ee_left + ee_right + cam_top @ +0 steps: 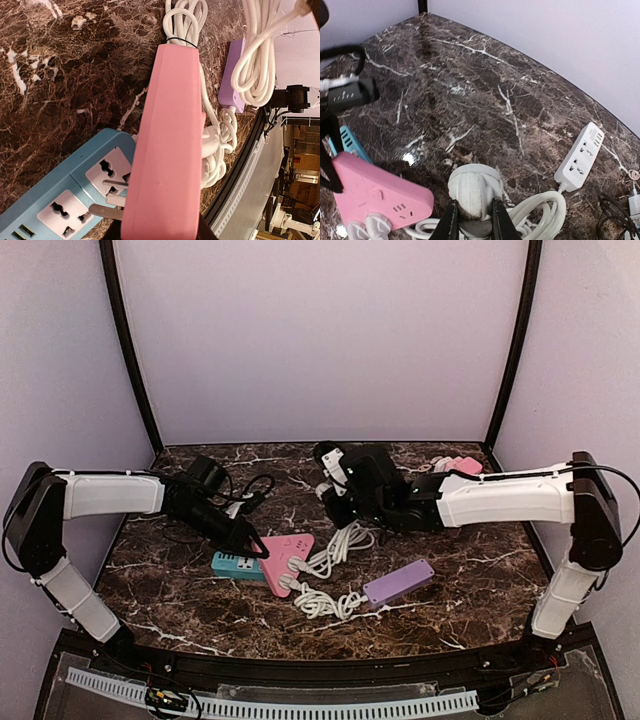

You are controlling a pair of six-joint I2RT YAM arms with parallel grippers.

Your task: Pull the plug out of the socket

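My right gripper should next move the white round plug [472, 190] outward, then lower it to the table beyond the pink power strip [287, 557] and open.
My left gripper [250, 540] is shut on the end of a pink power strip [287, 557], which lies tilted over a blue power strip [232, 565]. In the left wrist view the pink strip [170, 140] fills the middle. Bare metal prongs [106, 212] stick out beneath it, over the blue strip's [60, 200] socket faces. My right gripper [472, 220] is shut on a white round plug [472, 190] and holds it above the table, right of the pink strip [375, 200]. Its white cord [338, 545] hangs in loops down to the table.
A purple power strip [398, 583] lies at front right with a bundled white cord [320, 602]. A white power strip [580, 157] lies further back. A pink object [462, 465] sits at back right.
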